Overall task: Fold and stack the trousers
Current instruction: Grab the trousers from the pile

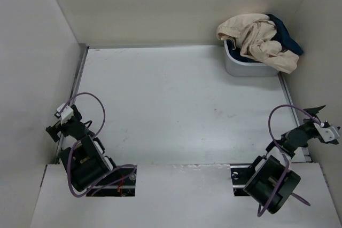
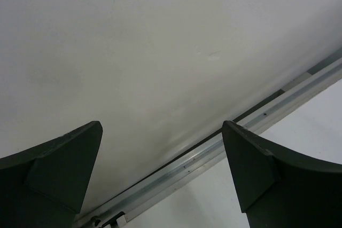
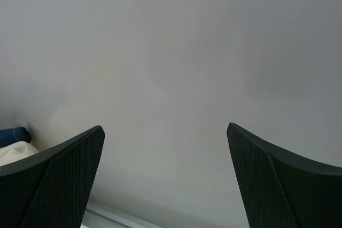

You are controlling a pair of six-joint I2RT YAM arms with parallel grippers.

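Note:
The trousers' heaped middle point(image 1: 251, 32) lies outward of my right gripper, which faces the wall. Next it turns away, rises over the bin point(image 1: 243, 68) and lowers onto them.
The trousers point(image 1: 259, 38) lie bunched up, light beige, heaped in a grey bin point(image 1: 243, 68) at the table's back right corner. A sliver of them point(image 3: 13, 154) shows at the left edge of the right wrist view. My left gripper point(image 1: 53, 130) rests low at the table's left edge, open and empty, facing the side wall point(image 2: 161, 126). My right gripper point(image 1: 316, 111) sits at the right edge, also open and empty, turned toward the right wall point(image 3: 165, 127). Both are far from the trousers.
A dark blue cloth point(image 1: 286, 38) lies in the bin under and behind the trousers, its edge also visible point(image 3: 13, 134). White walls enclose the table on three sides. A metal rail point(image 2: 214, 148) runs along the left wall's foot.

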